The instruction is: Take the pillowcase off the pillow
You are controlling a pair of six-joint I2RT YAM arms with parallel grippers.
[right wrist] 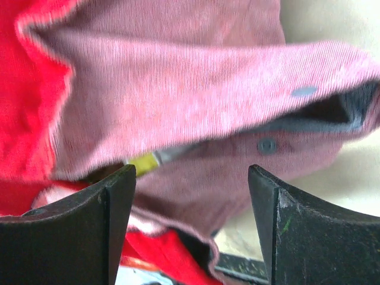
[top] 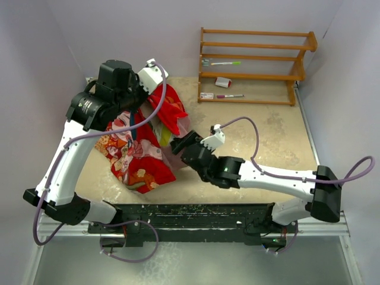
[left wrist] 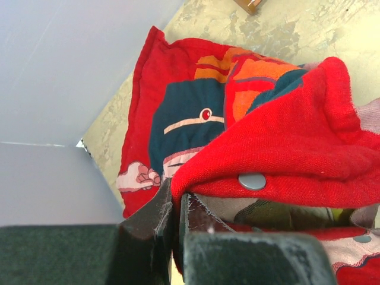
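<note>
I should move my right gripper down and left in the top view onto the pillowcase's lower pale pink edge, bare below the lifted layer.
The red pillowcase (top: 142, 155) lies bunched at the table's left, its cartoon print showing. In the left wrist view the pillowcase (left wrist: 196, 119) shows a dark-haired figure and a hem with a grey snap (left wrist: 252, 180). My left gripper (left wrist: 176, 193) is shut on that red hem and holds it up by the back wall (top: 141, 100). My right gripper (top: 179, 144) is open at the case's right edge. In the right wrist view the gripper (right wrist: 191, 178) has its jaws wide on either side of the pale pink inside (right wrist: 196, 101). The pillow is nearly hidden; only a yellow strip (right wrist: 142, 161) shows.
A wooden rack (top: 255, 65) stands at the back right with markers and a small white and red item (top: 223, 82). White walls close in the left and back sides. The table's dark front rail (top: 196, 214) runs between the arm bases.
</note>
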